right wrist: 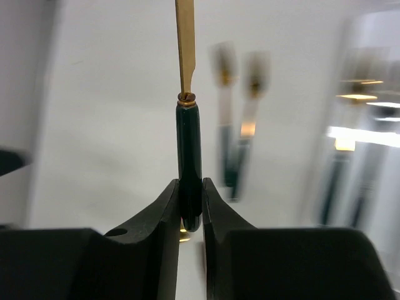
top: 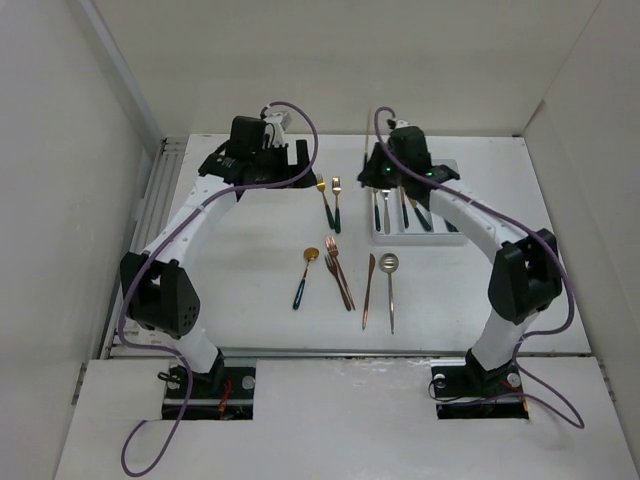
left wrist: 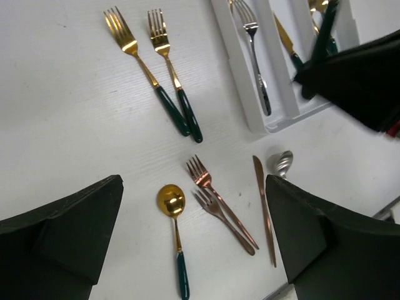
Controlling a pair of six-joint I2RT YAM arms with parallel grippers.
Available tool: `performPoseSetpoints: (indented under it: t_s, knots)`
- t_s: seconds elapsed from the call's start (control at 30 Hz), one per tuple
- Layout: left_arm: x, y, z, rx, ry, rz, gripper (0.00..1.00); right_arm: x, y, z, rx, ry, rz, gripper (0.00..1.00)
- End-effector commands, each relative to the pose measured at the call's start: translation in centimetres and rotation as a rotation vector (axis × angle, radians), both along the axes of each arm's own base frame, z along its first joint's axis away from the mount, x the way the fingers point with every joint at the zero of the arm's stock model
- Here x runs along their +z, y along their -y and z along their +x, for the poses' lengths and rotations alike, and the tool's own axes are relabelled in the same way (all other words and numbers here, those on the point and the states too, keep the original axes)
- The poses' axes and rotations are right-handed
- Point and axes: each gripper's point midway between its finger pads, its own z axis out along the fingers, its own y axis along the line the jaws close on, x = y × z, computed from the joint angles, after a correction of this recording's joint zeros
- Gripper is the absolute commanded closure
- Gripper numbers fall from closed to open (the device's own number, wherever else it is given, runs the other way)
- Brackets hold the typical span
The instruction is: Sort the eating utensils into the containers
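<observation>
Next, the right gripper moves to the right in the top view and down to release over the tray's middle section (top: pixel 413 210), where matching gold knives lie.
The white three-compartment tray (top: pixel 376 226) stands at the back right and holds several utensils, among them a silver fork (left wrist: pixel 256 62). My right gripper (top: pixel 384 180) hovers over the tray's left side. It is shut on the dark green handle of a gold knife (right wrist: pixel 189 144), whose blade is in view. My left gripper (left wrist: pixel 194 240) is open and empty, high above the loose utensils. These are two gold green-handled forks (left wrist: pixel 169 94), a gold spoon (left wrist: pixel 172 212), two copper forks (left wrist: pixel 219 200), a copper knife (left wrist: pixel 264 206) and a silver spoon (left wrist: pixel 281 164).
White walls enclose the table on the left, back and right. A metal rail (top: pixel 160 200) runs along the table's left edge. The right arm (left wrist: pixel 362 75) fills the upper right of the left wrist view. The right wrist view shows the tray (right wrist: pixel 362 125) blurred at the right.
</observation>
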Motion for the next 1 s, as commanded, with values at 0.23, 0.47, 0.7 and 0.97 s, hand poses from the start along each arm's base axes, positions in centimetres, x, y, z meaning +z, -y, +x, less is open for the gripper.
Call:
performPoseSetpoints:
  t_s: [0.23, 0.47, 0.7, 0.97]
  knots:
    - [-0.5, -4.3, 1.8, 0.107, 0.019, 0.083, 0.03, -9.3, 17.8, -2.0, -0.081, -0.315, -0.6, 1.0]
    - [-2.9, -5.1, 1.0, 0.129, -0.036, 0.099, 0.03, -12.7, 19.7, -0.3, -0.127, -0.368, -0.729, 1.0]
    - [-2.3, -6.8, 0.6, 0.163, -0.019, 0.106, 0.03, -13.0, 20.5, 0.6, -0.192, -0.355, -0.756, 1.0]
    - [-3.2, -8.3, 0.5, 0.21, -0.04, 0.118, 0.03, -11.3, 20.8, 0.2, -0.201, -0.326, -0.759, 0.54]
